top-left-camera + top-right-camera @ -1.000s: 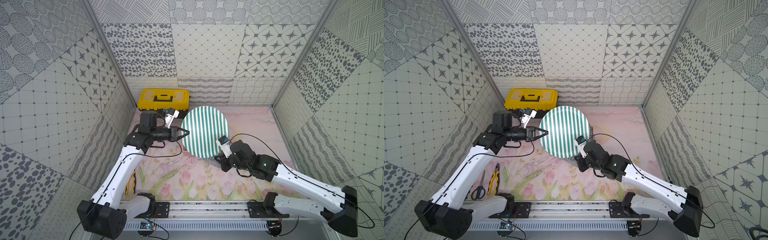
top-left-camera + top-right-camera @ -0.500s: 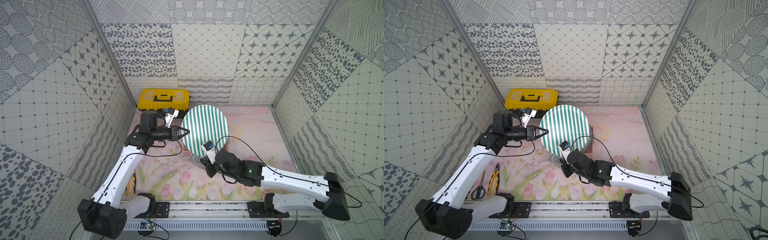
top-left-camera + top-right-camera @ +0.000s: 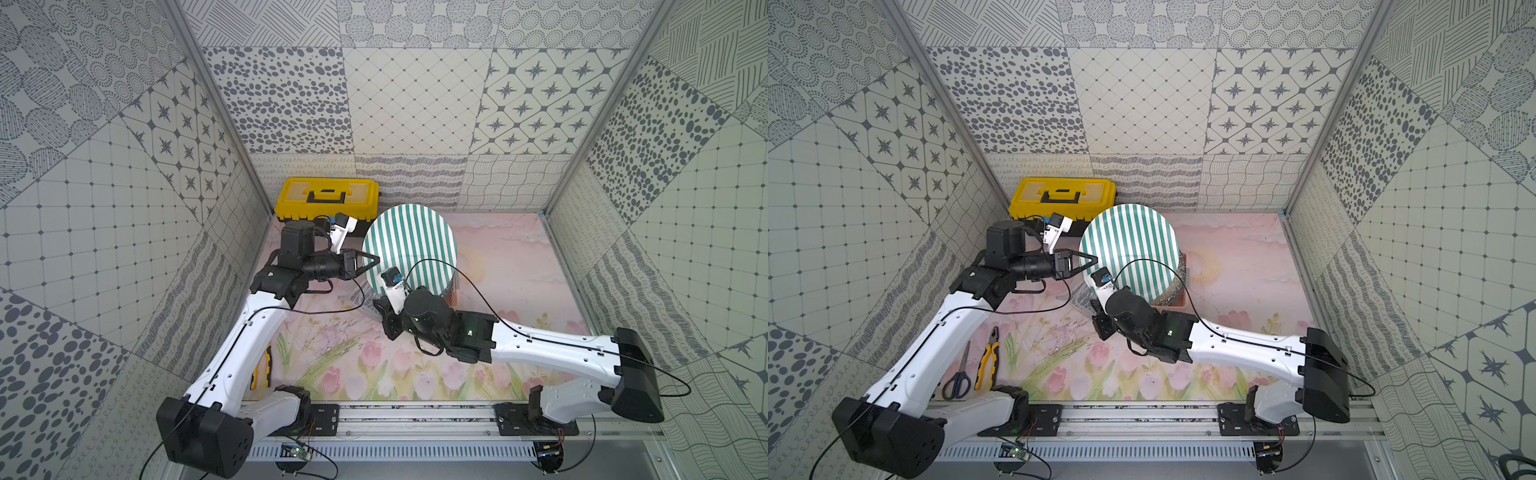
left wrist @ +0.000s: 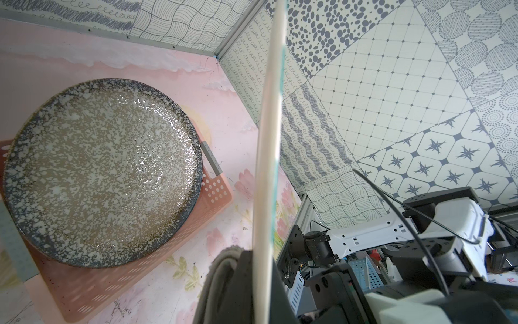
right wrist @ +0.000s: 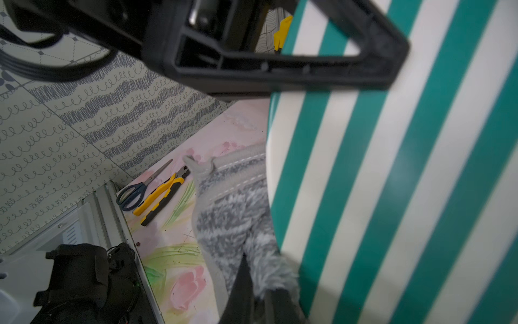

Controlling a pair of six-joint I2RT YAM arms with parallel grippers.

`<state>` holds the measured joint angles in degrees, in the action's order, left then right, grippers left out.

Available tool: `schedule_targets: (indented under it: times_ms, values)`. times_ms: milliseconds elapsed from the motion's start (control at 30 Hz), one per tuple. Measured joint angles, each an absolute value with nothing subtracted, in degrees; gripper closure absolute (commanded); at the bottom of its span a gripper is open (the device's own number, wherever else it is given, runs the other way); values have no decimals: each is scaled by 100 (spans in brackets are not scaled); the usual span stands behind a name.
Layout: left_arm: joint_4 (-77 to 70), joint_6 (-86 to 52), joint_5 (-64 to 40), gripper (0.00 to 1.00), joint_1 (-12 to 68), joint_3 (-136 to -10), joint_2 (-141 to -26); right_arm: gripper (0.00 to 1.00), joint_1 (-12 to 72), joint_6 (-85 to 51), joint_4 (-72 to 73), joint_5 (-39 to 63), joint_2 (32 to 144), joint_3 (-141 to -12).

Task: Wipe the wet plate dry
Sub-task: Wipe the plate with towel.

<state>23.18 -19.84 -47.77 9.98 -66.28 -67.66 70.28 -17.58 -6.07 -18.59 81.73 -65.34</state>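
Observation:
My right gripper needs to move back from the plate next and go down to release the cloth, because the bare flowered tabletop is below it, toward my base.
A green-and-white striped plate [image 3: 409, 245] [image 3: 1129, 245] is held up off the table, tilted. My left gripper [image 3: 372, 261] [image 3: 1092, 259] is shut on its left rim. From the left wrist the plate [image 4: 269, 140] shows edge-on between the left gripper's [image 4: 260, 280] jaws. My right gripper [image 3: 379, 309] [image 3: 1097, 309] sits at the plate's lower left edge, shut on a grey fluffy cloth [image 5: 235, 213]. The cloth [image 4: 221, 275] lies against the plate's rim. In the right wrist view the striped face [image 5: 392, 182] fills one side, and the right gripper [image 5: 260, 303] pinches the cloth.
A speckled grey plate [image 4: 98, 174] rests on a pink perforated basket [image 4: 215, 190] beneath the held plate. A yellow toolbox [image 3: 326, 197] stands at the back left. Scissors [image 3: 957, 380] and yellow pliers [image 3: 986, 361] lie at the front left, under my left arm.
My right gripper has swept with the cloth from the plate's lower right edge across to its lower left edge. The left arm has stayed nearly still, while the plate has tilted and shifted a little toward the back.

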Motion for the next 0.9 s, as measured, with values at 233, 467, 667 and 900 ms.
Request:
schedule_targets:
  times_ms: [233, 467, 667, 900]
  values:
    - [2292, -2049, -4825, 100, 1000, -6589, -6733, 100, 7035, -1562, -532, -1892, 8289, -6838]
    - [2294, -2104, -4871, 100, 998, -6582, -6700, 100, 7032, -1522, -429, -1693, 7924, -6558]
    - [2499, -2049, -4641, 100, 919, -6549, -6698, 100, 6960, -1750, -410, -1955, 6270, -5780]
    - [2740, -1999, -4335, 100, 773, -6525, -6659, 100, 6746, -2764, -1382, -2770, 4344, -4598]
